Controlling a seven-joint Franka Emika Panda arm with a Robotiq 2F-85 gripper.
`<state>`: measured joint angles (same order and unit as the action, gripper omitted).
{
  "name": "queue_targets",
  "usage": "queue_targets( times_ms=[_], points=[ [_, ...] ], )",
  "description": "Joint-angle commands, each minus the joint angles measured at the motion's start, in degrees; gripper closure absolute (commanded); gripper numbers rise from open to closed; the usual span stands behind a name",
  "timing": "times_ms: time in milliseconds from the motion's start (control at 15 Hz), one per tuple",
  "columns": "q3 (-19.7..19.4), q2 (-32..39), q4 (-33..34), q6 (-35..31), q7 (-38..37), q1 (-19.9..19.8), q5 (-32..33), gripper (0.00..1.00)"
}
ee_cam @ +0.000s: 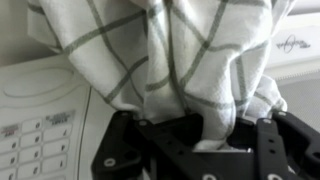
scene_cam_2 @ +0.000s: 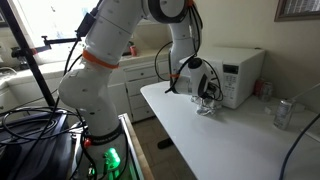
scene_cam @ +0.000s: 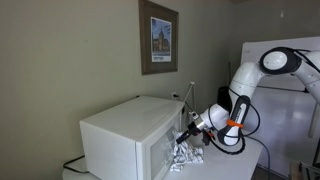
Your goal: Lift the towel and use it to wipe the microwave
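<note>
The robot's gripper will next move back across the table, away from the microwave (scene_cam: 125, 135), and let go of the towel there.
A white towel with grey check lines (ee_cam: 190, 60) hangs bunched from my gripper (ee_cam: 195, 135), which is shut on it. In both exterior views the towel (scene_cam: 185, 152) (scene_cam_2: 207, 103) dangles in front of the white microwave (scene_cam: 125, 135) (scene_cam_2: 240, 72), against its front face. The wrist view shows the microwave's keypad panel (ee_cam: 35, 140) at the left, right behind the cloth. My gripper (scene_cam: 192, 128) (scene_cam_2: 203, 85) is held close to the microwave's front.
The microwave stands on a white table (scene_cam_2: 225, 135). A metal can (scene_cam_2: 284, 113) stands on the table near the microwave. A framed picture (scene_cam: 158, 38) hangs on the wall above. A white cabinet (scene_cam: 290, 100) stands behind the arm. Cables and a stand (scene_cam_2: 40, 70) are beside the robot base.
</note>
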<state>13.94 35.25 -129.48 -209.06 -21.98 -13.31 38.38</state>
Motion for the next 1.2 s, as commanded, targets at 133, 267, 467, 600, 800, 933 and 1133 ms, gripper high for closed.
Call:
queue_targets(
  times_ms=[133, 267, 467, 600, 800, 933, 1133],
  points=[
    [15.48, 3.47, -0.29, 13.80, -10.80, -16.17, 16.08, 1.00],
    [21.27, 2.25, -4.42, 19.09, -11.95, -21.97, 18.26, 1.00],
    [28.97, 2.30, -9.96, 24.06, -10.42, -30.11, 17.68, 1.00],
    [30.98, 1.13, -13.41, 26.20, -9.85, -33.38, 16.88, 1.00],
    [29.10, -4.04, -18.71, 23.73, -11.05, -36.34, 17.07, 1.00],
    [27.14, -8.23, -21.64, 22.51, -12.32, -38.25, 16.51, 1.00],
    [23.37, -14.84, -24.98, 21.24, -14.27, -41.12, 15.26, 1.00]
  ],
)
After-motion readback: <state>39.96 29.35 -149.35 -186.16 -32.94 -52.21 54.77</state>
